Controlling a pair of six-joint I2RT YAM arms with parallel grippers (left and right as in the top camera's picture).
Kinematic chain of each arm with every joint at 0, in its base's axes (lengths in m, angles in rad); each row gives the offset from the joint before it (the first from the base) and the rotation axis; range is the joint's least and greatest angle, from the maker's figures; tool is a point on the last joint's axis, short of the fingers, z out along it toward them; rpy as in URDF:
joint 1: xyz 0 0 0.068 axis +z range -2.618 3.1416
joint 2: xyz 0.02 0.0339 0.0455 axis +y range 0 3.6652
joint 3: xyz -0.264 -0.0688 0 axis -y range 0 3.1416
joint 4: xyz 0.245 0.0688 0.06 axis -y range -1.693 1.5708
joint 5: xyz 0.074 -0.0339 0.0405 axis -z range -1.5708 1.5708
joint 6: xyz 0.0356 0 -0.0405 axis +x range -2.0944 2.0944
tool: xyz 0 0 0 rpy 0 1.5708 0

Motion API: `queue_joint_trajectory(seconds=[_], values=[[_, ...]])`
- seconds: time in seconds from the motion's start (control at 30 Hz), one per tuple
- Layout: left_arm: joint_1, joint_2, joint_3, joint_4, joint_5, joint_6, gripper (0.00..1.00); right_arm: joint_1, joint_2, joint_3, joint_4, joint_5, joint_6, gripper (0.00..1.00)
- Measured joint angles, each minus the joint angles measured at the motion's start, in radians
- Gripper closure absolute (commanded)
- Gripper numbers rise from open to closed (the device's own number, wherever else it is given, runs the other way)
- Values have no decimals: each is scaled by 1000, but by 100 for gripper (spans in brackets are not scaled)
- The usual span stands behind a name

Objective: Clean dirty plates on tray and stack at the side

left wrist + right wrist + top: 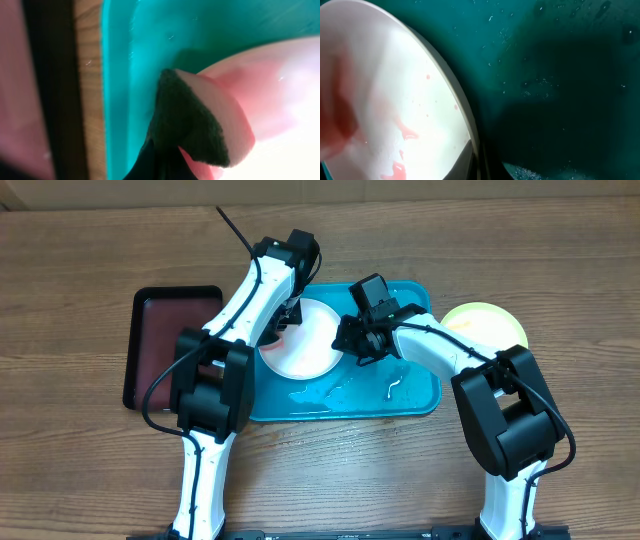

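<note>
The yellow-green plate (487, 326) lies to my right gripper's right in the overhead view, so I will lift the white plate (305, 345) across and bring it down on top to release.
A white plate (305, 345) lies on the left half of the turquoise tray (415, 395). Red smears show on the white plate (395, 105) in the right wrist view. My right gripper (352, 343) is shut on this plate's right rim, one finger over it and one under (477, 162). My left gripper (287, 318) is at the plate's far left edge, shut on a pink sponge (200, 117) with a dark green scouring face; the sponge rests against the plate's rim (280, 70). A yellow-green plate (487, 326) sits on the table just right of the tray.
A dark red tray with a black rim (165, 345) lies left of the turquoise tray, a strip of wooden table (90, 100) between them. Water streaks and a small white smear (393, 388) lie on the turquoise tray's front part.
</note>
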Motion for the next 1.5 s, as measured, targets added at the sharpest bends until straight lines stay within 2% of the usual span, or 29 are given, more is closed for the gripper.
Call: queue_joint_trajectory(seconds=[0.2, 0.4, 0.57, 0.7, 0.83, 1.03, 1.3, 1.5], values=[[3, 19, 215, -144, 102, 97, 96, -1, 0, 0, -2, -8, 0, 96], [33, 19, 434, -182, 188, 152, 96, -5, 0, 0, -26, -60, -14, 96], [82, 20, 445, -179, 208, 158, 96, -7, -6, 1, -70, -93, -45, 96], [115, 19, 419, -170, 210, 158, 96, -6, -48, 1, -154, -36, -74, 96], [120, 19, 354, -159, 214, 158, 96, 0, -164, 0, -244, 120, -87, 96], [118, 19, 249, -98, 253, 157, 96, 72, -361, 0, -368, 497, -94, 96], [118, 19, 156, -53, 311, 155, 96, 270, -388, 0, -446, 1060, -100, 96], [118, 19, 153, -51, 322, 155, 96, 360, -388, 0, -446, 1332, -101, 96]])
